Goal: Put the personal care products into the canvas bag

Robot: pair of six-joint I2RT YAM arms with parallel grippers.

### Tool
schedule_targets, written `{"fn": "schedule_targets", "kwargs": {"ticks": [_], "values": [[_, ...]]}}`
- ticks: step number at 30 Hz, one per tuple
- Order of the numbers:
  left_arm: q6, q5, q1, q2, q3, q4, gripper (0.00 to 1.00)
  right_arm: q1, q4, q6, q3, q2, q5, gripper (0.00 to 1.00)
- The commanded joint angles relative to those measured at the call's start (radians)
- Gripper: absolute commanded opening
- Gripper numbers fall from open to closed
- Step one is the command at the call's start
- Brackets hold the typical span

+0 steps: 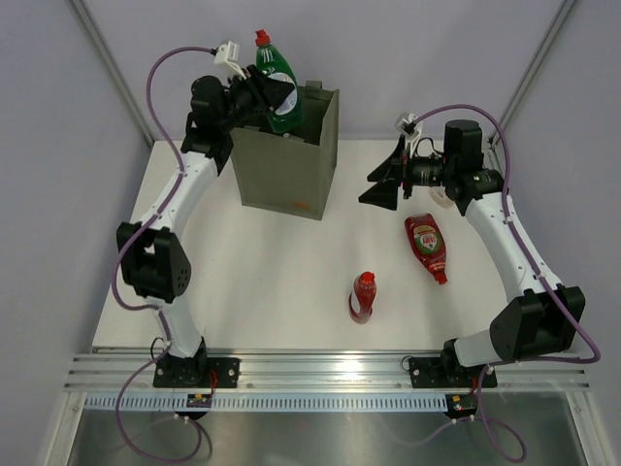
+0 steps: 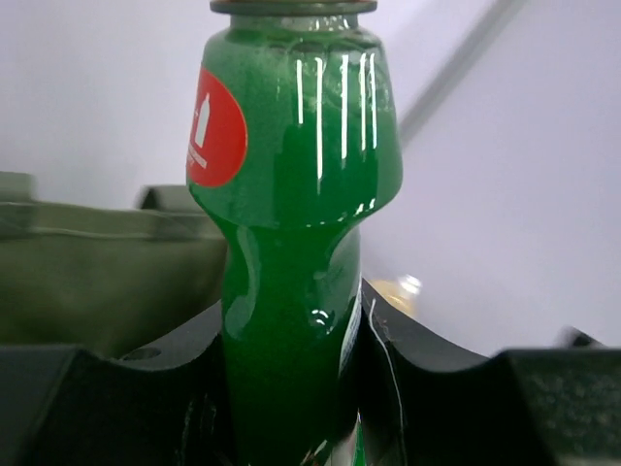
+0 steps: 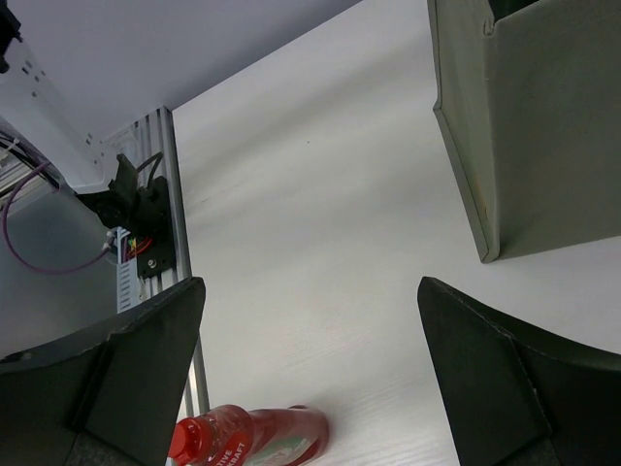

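Note:
My left gripper should lower the green bottle from over the canvas bag's open top [image 1: 294, 122] to between the bag's sides before it lets go.
My left gripper [image 1: 264, 97] is shut on a green bottle with a red cap [image 1: 275, 83] and holds it upright over the open top of the olive canvas bag [image 1: 286, 175]. In the left wrist view the green bottle [image 2: 291, 194] fills the gap between the fingers [image 2: 427, 388], with the bag's rim [image 2: 87, 262] behind it. My right gripper [image 1: 375, 187] hangs open and empty right of the bag. A large red bottle [image 1: 427, 248] lies below it. A smaller red bottle [image 1: 362, 296] sits mid-table and shows under the open right gripper [image 3: 310, 320] as a red bottle [image 3: 252, 437].
The bag's side wall [image 3: 543, 126] fills the upper right of the right wrist view. A pale, partly hidden object [image 1: 441, 197] sits behind the right wrist. The metal rail [image 1: 320, 374] runs along the table's near edge. Grey walls enclose the back.

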Motion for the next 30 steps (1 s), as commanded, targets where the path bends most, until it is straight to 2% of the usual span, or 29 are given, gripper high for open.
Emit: {"fn": "schedule_targets", "kwargs": {"ticks": [1,6,11,15,16,17,19,20,22,23,26,30], "values": [[0.139,-0.18,-0.023,0.076,0.191,0.132,0.0,-0.008,0.004,-0.019,-0.004,-0.033,-0.003,1.0],[0.287,-0.203,-0.042,0.185,0.296,-0.011,0.01,-0.008,-0.041,-0.064,-0.014,-0.036,0.012,1.0],[0.352,-0.194,-0.06,0.182,0.18,-0.058,0.1,-0.01,-0.097,-0.147,-0.037,-0.042,0.061,1.0],[0.343,-0.218,-0.077,0.171,0.094,-0.019,0.31,-0.01,-0.104,-0.189,-0.049,-0.036,0.087,0.99],[0.338,-0.222,-0.078,0.17,0.083,-0.011,0.44,-0.01,-0.118,-0.203,-0.046,-0.033,0.097,0.99],[0.33,-0.222,-0.08,0.167,0.074,0.003,0.5,-0.011,-0.129,-0.219,-0.044,-0.031,0.1,1.0],[0.316,-0.216,-0.082,0.164,0.069,0.001,0.61,-0.01,-0.181,-0.285,-0.032,-0.027,0.103,1.0],[0.316,-0.215,-0.083,0.162,0.068,-0.003,0.7,-0.01,-0.211,-0.317,-0.024,-0.022,0.098,0.99],[0.322,-0.212,-0.083,0.15,0.062,-0.011,0.78,-0.01,-0.307,-0.403,0.0,0.007,0.08,1.0],[0.326,-0.212,-0.083,0.144,0.057,-0.012,0.86,-0.01,-0.339,-0.425,0.008,0.016,0.078,1.0],[0.356,-0.215,-0.082,0.116,0.045,-0.032,0.93,-0.004,-0.422,-0.466,0.023,0.044,0.078,1.0],[0.399,-0.212,-0.074,0.062,0.016,-0.043,0.94,0.035,-0.418,-0.418,0.01,0.027,0.149,0.99]]}}
